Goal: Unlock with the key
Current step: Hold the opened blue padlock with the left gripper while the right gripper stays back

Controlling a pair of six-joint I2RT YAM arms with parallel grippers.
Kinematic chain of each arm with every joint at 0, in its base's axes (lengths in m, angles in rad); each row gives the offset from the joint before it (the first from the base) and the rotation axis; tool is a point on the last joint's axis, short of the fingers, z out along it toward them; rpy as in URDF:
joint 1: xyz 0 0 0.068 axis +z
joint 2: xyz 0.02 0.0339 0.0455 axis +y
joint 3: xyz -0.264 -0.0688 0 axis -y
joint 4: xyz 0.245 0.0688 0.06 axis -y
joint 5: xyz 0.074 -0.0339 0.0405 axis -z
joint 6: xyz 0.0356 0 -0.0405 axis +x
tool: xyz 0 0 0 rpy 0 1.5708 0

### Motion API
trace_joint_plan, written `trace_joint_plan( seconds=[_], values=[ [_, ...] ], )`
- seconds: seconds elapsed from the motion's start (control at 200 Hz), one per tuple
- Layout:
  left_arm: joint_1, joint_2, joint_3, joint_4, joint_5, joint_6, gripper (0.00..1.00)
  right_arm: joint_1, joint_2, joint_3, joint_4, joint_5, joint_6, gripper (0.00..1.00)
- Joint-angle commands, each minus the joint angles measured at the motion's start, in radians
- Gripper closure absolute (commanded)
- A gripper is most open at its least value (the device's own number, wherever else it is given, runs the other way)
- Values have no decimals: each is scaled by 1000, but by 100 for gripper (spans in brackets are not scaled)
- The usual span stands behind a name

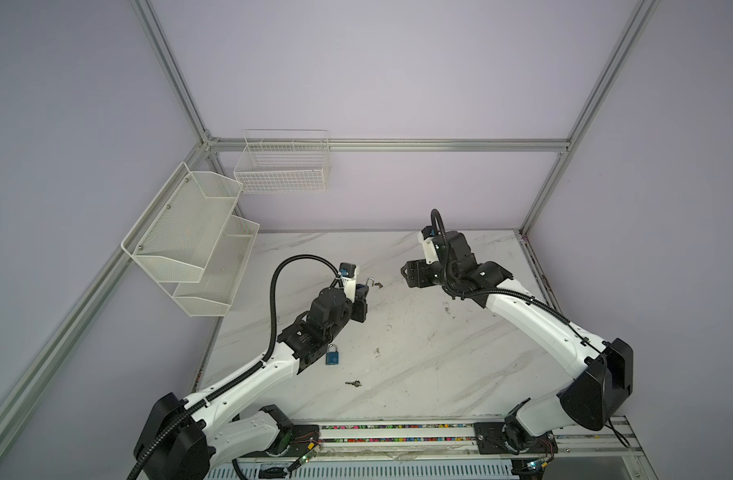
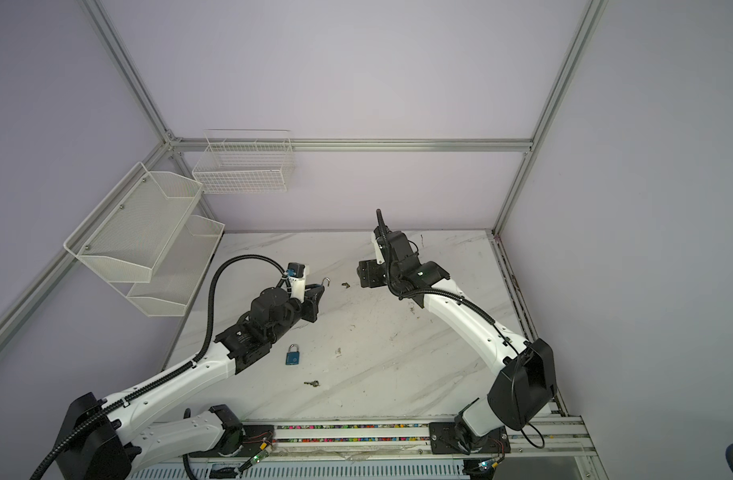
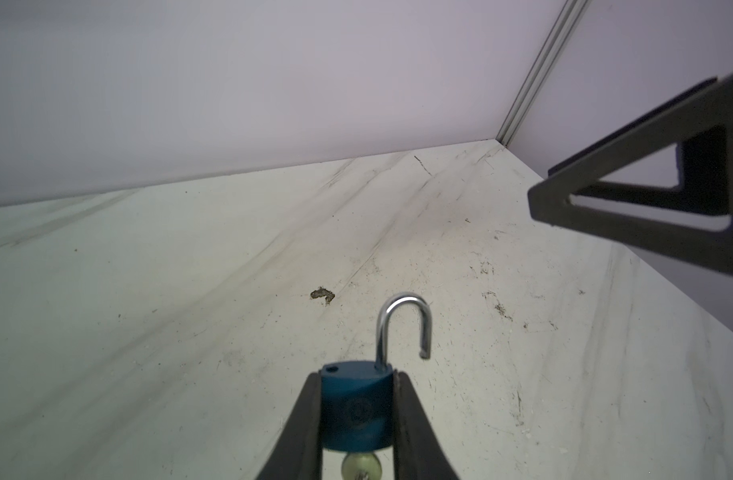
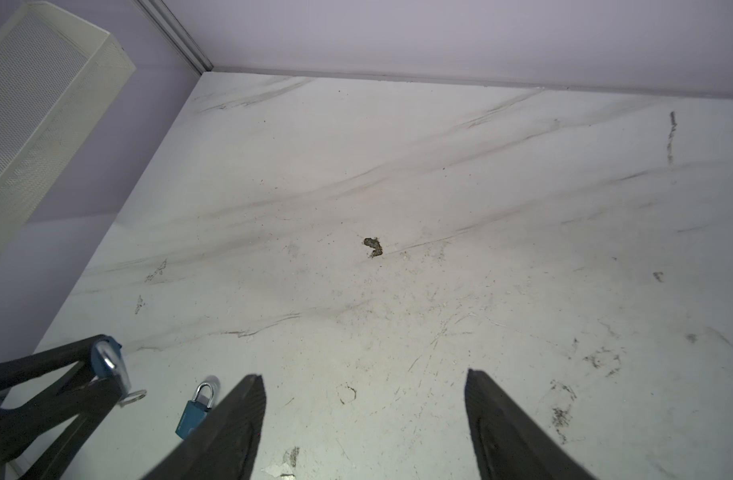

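Observation:
The bare marble (image 3: 246,363) beside the dark chip is below my left gripper. My left gripper will next tip down, lower the opened padlock and let go of it there.
My left gripper (image 3: 356,376) is shut on the body of a blue padlock (image 3: 354,407), a finger on each side. Its silver shackle (image 3: 404,324) stands swung open, with the free end out of the body. The pale round head of a key (image 3: 360,465) shows under the padlock body, in the keyhole. In both top views only the shackle (image 1: 371,282) (image 2: 325,282) pokes out past the left gripper (image 1: 362,297). My right gripper (image 1: 406,272) (image 4: 364,374) hangs to the right of the padlock, apart from it, open, with nothing between its fingers.
A second blue padlock (image 1: 332,354) (image 4: 194,415), shackle closed, lies on the marble table (image 1: 439,374) beside the left arm. A loose key (image 1: 353,383) lies nearer the front edge. A dark chip (image 1: 378,285) marks the tabletop. White mesh shelves (image 1: 190,245) and a wire basket (image 1: 281,166) hang on the walls.

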Motion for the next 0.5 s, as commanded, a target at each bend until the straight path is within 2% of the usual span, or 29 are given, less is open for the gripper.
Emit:
trace_joint_plan(
  seconds=[0.0,0.14,0.335,0.5],
  values=[
    [5,69,174,-178,-71,-142,100,-21,-36,-96,163,-67,112,21],
    [16,175,236,-227,-85,-228,100,-40,-43,-193,266,-115,187,21],
    [56,365,339,-306,-60,-351,100,-54,-41,-290,330,-130,216,21],
    [81,481,389,-307,-38,-394,100,-61,-39,-336,365,-143,234,21]
  ],
)
